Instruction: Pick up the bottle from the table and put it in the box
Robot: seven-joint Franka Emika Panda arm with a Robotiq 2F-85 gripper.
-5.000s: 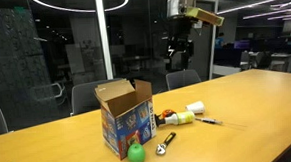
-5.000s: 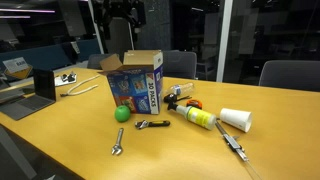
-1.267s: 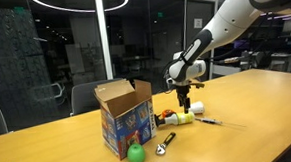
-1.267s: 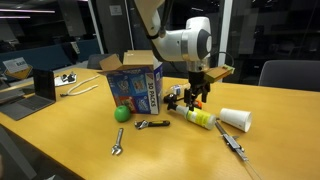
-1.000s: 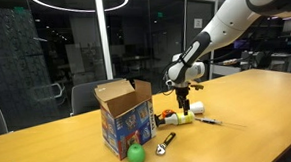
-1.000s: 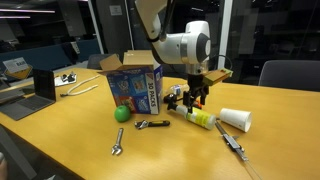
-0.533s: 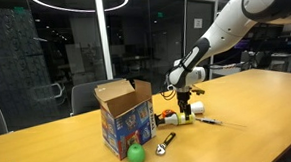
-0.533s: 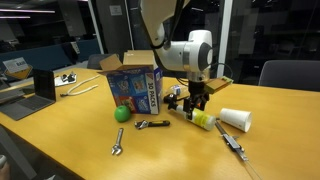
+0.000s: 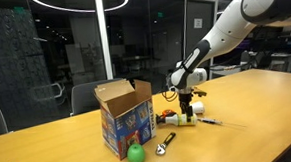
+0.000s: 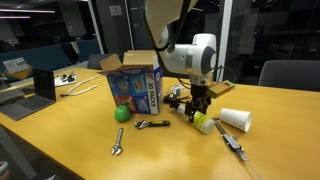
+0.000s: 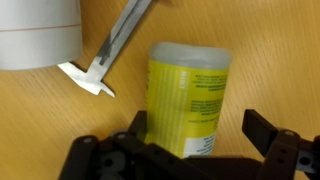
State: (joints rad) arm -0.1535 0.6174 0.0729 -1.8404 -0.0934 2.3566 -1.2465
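My gripper slides slightly down along the yellow-green body toward the bottle's white end (image 11: 190, 55) next and closes, because a finger already stands on either side.
The bottle (image 11: 188, 100), yellow-green with a white end, lies on its side on the wooden table; it also shows in both exterior views (image 10: 204, 121) (image 9: 180, 120). My gripper (image 11: 198, 135) is open and low over it, with one finger on each side of the bottle's body, in both exterior views too (image 10: 197, 112) (image 9: 186, 113). The left finger is close against the bottle; the right finger stands apart from it. The box (image 10: 137, 84) stands open with brown flaps up, to the side of the bottle (image 9: 124, 117).
A short white cylinder (image 11: 38, 30) and a metal tool (image 11: 112, 52) lie just beyond the bottle. A small orange object (image 10: 187, 102), a green ball (image 10: 122, 113), wrenches (image 10: 151, 124) and a laptop (image 10: 40, 86) are on the table.
My gripper has come down from above the bottle until its open fingers straddle it. The bottle has been pushed and turned slightly.
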